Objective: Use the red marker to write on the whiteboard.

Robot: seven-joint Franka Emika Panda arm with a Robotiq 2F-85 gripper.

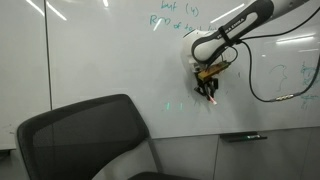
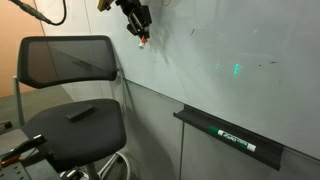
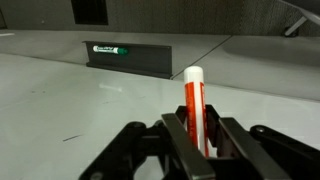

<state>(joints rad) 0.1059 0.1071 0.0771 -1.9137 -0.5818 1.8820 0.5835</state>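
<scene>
The red marker should be released on the flat top of the chair's open seat (image 2: 95, 122), so my gripper should next move away from the whiteboard (image 2: 230, 50) and down to that seat below.
The red marker (image 3: 194, 105), red with a pale tip, stands between my gripper's (image 3: 196, 135) fingers, which are shut on it. In an exterior view the gripper (image 1: 207, 85) holds the marker (image 1: 212, 98) tip at the whiteboard (image 1: 110, 50), below the green handwriting. In an exterior view the gripper (image 2: 137, 22) points the marker (image 2: 143, 40) at the whiteboard (image 2: 230, 50) near its upper left. Whether the tip touches the board I cannot tell.
A black mesh office chair (image 1: 85, 135) stands in front of the board, also in an exterior view (image 2: 70, 100). A dark ledge (image 2: 230, 135) on the board's lower edge holds a green-labelled marker (image 3: 105, 50). A black cable (image 1: 275, 85) hangs from the arm.
</scene>
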